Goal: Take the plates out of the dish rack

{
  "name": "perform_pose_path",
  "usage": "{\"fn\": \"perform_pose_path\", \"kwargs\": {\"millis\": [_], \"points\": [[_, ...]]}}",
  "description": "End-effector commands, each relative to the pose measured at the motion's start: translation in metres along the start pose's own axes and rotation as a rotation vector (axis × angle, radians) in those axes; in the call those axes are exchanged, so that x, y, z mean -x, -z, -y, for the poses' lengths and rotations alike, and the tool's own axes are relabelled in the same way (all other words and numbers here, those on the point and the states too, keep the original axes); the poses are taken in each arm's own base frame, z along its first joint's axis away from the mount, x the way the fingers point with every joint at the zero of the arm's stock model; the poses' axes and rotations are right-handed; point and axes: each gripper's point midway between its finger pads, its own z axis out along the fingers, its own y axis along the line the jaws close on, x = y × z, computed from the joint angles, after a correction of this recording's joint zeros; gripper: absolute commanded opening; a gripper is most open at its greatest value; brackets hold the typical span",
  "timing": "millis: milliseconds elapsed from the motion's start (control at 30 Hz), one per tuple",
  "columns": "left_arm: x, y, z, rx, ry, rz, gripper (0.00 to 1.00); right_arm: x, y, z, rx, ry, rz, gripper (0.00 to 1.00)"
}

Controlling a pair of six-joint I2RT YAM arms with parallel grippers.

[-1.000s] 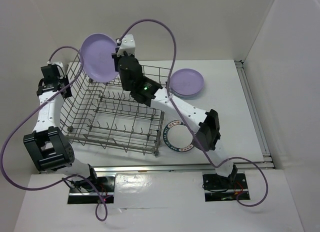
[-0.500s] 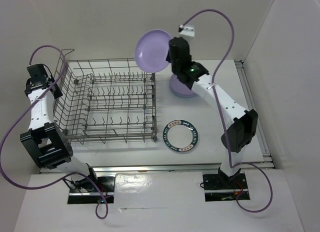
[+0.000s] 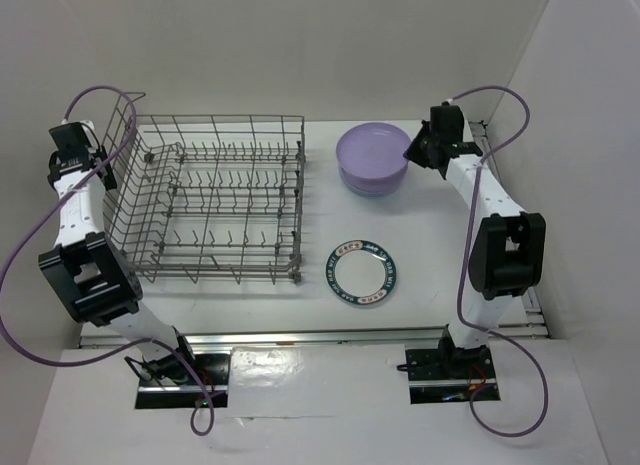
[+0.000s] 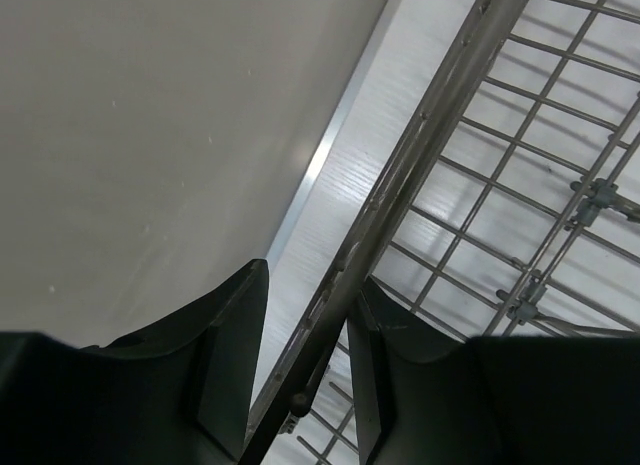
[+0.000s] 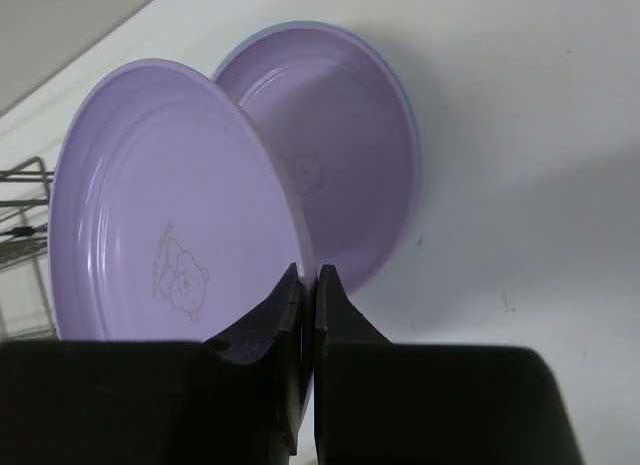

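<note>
My right gripper edges toward the rack next and lowers the plate onto the second.
The grey wire dish rack [image 3: 215, 200] stands on the left of the table with no plates in it. My left gripper [image 3: 92, 157] is at its far-left rim; in the left wrist view its jaws [image 4: 310, 280] are shut on the rim wire [image 4: 400, 175]. My right gripper [image 3: 414, 148] is shut on the rim of a lavender plate [image 5: 170, 215], held tilted just over a second lavender plate [image 5: 340, 135] on the table. From above the two read as one stack [image 3: 372, 160]. A white plate with a dark-blue patterned rim [image 3: 364, 272] lies flat nearer the front.
White enclosure walls stand close behind and on both sides. A metal rail [image 3: 505, 215] runs along the table's right edge. Purple cables loop from both arms. The rack's raised corner handle [image 3: 125, 110] is next to my left gripper.
My right arm swung the lavender plate from above the rack's back edge to the right and down over the other lavender plate. The rack, tilted a second ago, now sits flat and square.
</note>
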Motion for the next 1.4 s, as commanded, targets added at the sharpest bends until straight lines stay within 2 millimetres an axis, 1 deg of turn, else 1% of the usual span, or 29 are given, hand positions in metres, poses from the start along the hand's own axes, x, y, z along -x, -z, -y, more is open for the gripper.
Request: {"fn": "perform_pose_path", "kwargs": {"millis": [0, 33, 100, 133, 167, 200, 233, 367, 433, 500, 567, 600, 700, 767, 800, 833, 867, 900, 933, 967, 1000, 1033, 1133, 1167, 1200, 1233, 1267, 1300, 1367], "points": [[-0.009, -0.025, -0.003, -0.008, -0.079, -0.045, 0.0, 0.012, 0.003, -0.013, 0.17, -0.1, 0.003, 0.0], [-0.008, -0.025, 0.003, -0.027, -0.1, -0.042, 0.0, 0.008, -0.001, -0.013, 0.199, -0.113, -0.018, 0.0], [-0.008, -0.025, 0.004, -0.039, -0.109, -0.04, 0.0, 0.007, -0.017, -0.005, 0.209, -0.124, -0.021, 0.0], [-0.012, -0.026, 0.005, -0.041, -0.111, -0.05, 0.0, 0.009, -0.021, -0.005, 0.209, -0.113, -0.02, 0.0], [-0.01, -0.023, 0.004, -0.04, -0.109, -0.041, 0.0, 0.009, -0.027, -0.005, 0.207, -0.114, -0.024, 0.0], [-0.015, -0.024, 0.01, -0.05, -0.119, -0.054, 0.0, 0.006, -0.038, -0.003, 0.195, -0.117, -0.041, 0.0], [-0.02, -0.025, 0.009, -0.042, -0.121, -0.066, 0.0, 0.007, -0.045, 0.001, 0.173, -0.119, -0.036, 0.0], [-0.022, -0.024, 0.012, -0.041, -0.129, -0.076, 0.0, 0.001, -0.071, 0.012, 0.137, -0.113, -0.041, 0.0], [-0.025, -0.023, 0.012, -0.042, -0.13, -0.085, 0.0, -0.007, -0.085, 0.019, 0.112, -0.106, -0.057, 0.0], [-0.025, -0.023, 0.012, -0.042, -0.121, -0.085, 0.0, -0.003, -0.092, 0.022, 0.093, -0.105, -0.041, 0.0], [-0.033, -0.025, 0.011, -0.033, -0.125, -0.104, 0.0, -0.01, -0.099, 0.034, 0.051, -0.084, -0.05, 0.0], [-0.033, -0.025, 0.011, -0.033, -0.125, -0.105, 0.0, -0.01, -0.1, 0.035, 0.043, -0.083, -0.045, 0.0], [-0.033, -0.025, 0.011, -0.032, -0.125, -0.105, 0.0, -0.01, -0.103, 0.03, 0.036, -0.018, -0.031, 0.0], [-0.035, -0.028, 0.012, -0.034, -0.126, -0.113, 0.0, -0.017, -0.103, 0.021, 0.038, 0.037, -0.032, 0.0], [-0.035, -0.028, 0.012, -0.034, -0.126, -0.114, 0.0, -0.02, -0.103, 0.02, 0.013, 0.046, -0.03, 0.12], [-0.035, -0.028, 0.012, -0.034, -0.126, -0.114, 0.0, -0.016, -0.099, 0.016, 0.012, 0.067, -0.013, 0.22], [-0.035, -0.028, 0.012, -0.034, -0.126, -0.114, 0.0, -0.016, -0.101, 0.021, -0.006, 0.084, 0.001, 0.3], [-0.035, -0.028, 0.012, -0.034, -0.126, -0.114, 0.0, -0.019, -0.101, 0.017, 0.001, 0.1, -0.003, 0.36], [-0.035, -0.028, 0.012, -0.034, -0.126, -0.114, 0.0, -0.015, -0.098, 0.01, 0.008, 0.115, 0.018, 0.47], [-0.035, -0.028, 0.012, -0.034, -0.126, -0.114, 0.0, -0.01, -0.097, 0.008, 0.014, 0.134, 0.029, 0.5], [-0.035, -0.028, 0.012, -0.034, -0.126, -0.114, 0.0, -0.008, -0.102, 0.009, 0.002, 0.134, 0.035, 0.5], [-0.035, -0.028, 0.012, -0.034, -0.126, -0.114, 0.0, -0.018, -0.103, 0.01, -0.017, 0.142, 0.001, 0.5], [-0.038, -0.027, 0.011, -0.026, -0.119, -0.124, 0.0, -0.012, -0.106, 0.015, -0.058, 0.152, 0.009, 0.56], [-0.042, -0.028, 0.011, -0.027, -0.12, -0.133, 0.0, -0.017, -0.106, 0.02, -0.078, 0.154, -0.001, 0.58], [-0.039, -0.025, 0.01, -0.025, -0.119, -0.122, 0.0, -0.008, -0.101, 0.019, -0.091, 0.141, 0.026, 0.62], [-0.045, -0.023, 0.011, -0.027, -0.12, -0.133, 0.0, -0.014, -0.101, 0.023, -0.101, 0.142, 0.009, 0.63], [-0.045, -0.023, 0.011, -0.027, -0.12, -0.133, 0.0, -0.005, -0.093, 0.018, -0.089, 0.14, 0.03, 0.67], [-0.045, -0.021, 0.01, -0.025, -0.119, -0.122, 0.0, -0.007, -0.092, 0.019, -0.093, 0.151, 0.022, 0.67], [-0.047, -0.022, 0.011, -0.025, -0.119, -0.122, 0.0, 0.0, -0.081, 0.016, -0.086, 0.159, 0.035, 0.67]]}}
